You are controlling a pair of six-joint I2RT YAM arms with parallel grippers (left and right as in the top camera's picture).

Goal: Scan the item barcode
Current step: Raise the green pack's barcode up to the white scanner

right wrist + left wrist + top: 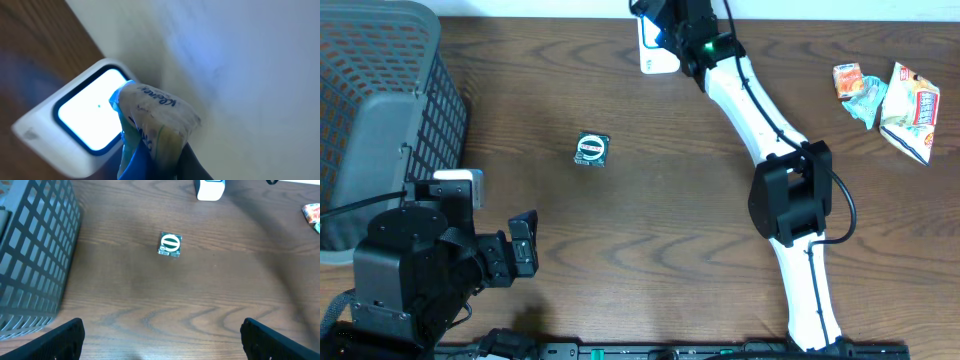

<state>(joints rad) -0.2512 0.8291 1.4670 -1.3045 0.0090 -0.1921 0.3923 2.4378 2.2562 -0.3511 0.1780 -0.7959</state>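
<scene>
My right gripper goes toward the right in the overhead view next, off the scanner (pixel 657 56) and over the tissue and wipe packets, and releases the packet, since others lie gathered there.
My right gripper (pixel 667 24) is at the table's far edge, shut on a crumpled plastic packet (pixel 156 119) with blue and yellow print. It holds the packet right in front of the lit window of the white scanner (pixel 87 120), whose blue glow falls on the wrapper. From overhead the scanner (pixel 657 56) shows just beside the gripper, and the packet is hidden under the wrist. My left gripper (pixel 162 336) hovers high over the near left of the table, open and holding nothing.
A small square packet with a green and white label (pixel 591 149) lies left of the table's centre. A grey mesh basket (pixel 380 110) fills the far left. Several tissue and wipe packets (pixel 885 100) lie at the far right.
</scene>
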